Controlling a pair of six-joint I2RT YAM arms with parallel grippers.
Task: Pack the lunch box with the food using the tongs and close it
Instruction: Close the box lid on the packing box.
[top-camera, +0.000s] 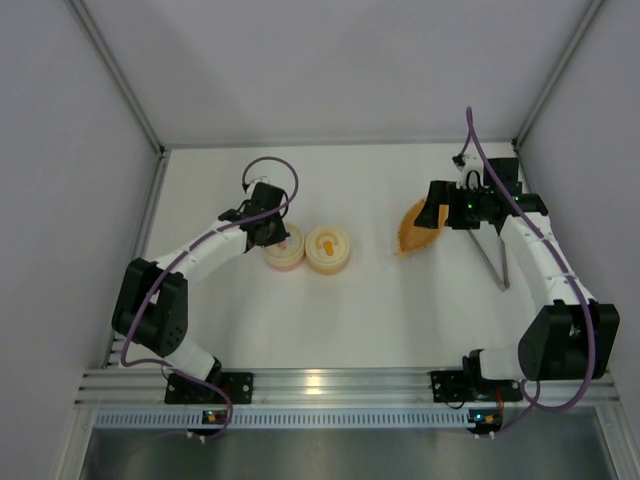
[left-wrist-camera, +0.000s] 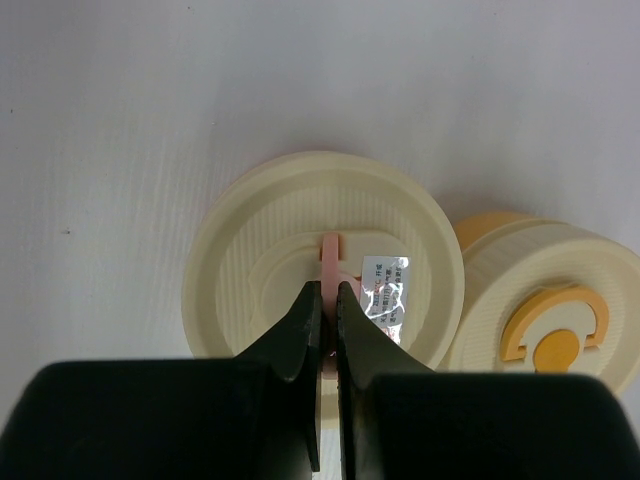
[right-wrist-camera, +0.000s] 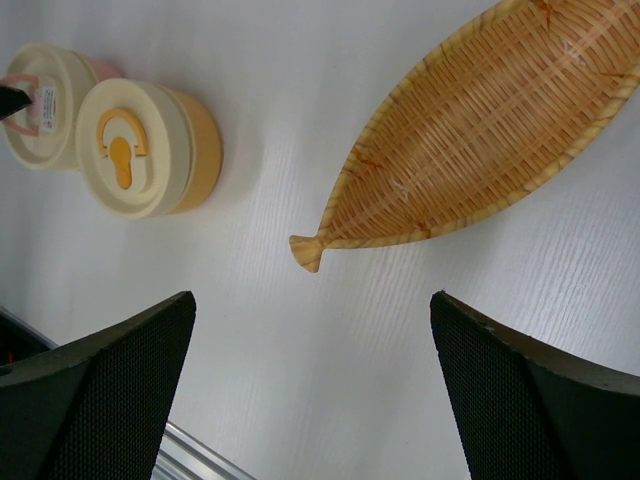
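The robot's left gripper will next slide toward the leaf dish (top-camera: 413, 236), turn and push both containers along, and then let go of the pink tab, because bare tabletop lies between the containers and the dish.
The lunch box shows as two round cream containers side by side. On the left one (top-camera: 283, 250), which has a pink base, my left gripper (left-wrist-camera: 327, 292) is shut on the lid's upright pink tab (left-wrist-camera: 331, 252). A silver label is stuck on this lid (left-wrist-camera: 250, 250). The right container (left-wrist-camera: 545, 310) has an orange base and an orange handle on its lid. My right gripper (right-wrist-camera: 312, 330) hangs open above bare table, just short of the woven leaf dish (right-wrist-camera: 480, 130). The silver tongs (top-camera: 502, 282) lie on the table beside the right arm. The food shows in no view.
The leaf dish (top-camera: 415, 230) lies right of the containers, and its inside looks empty in the right wrist view. White walls close in the table on three sides. An aluminium rail (top-camera: 330, 385) runs along the near edge.
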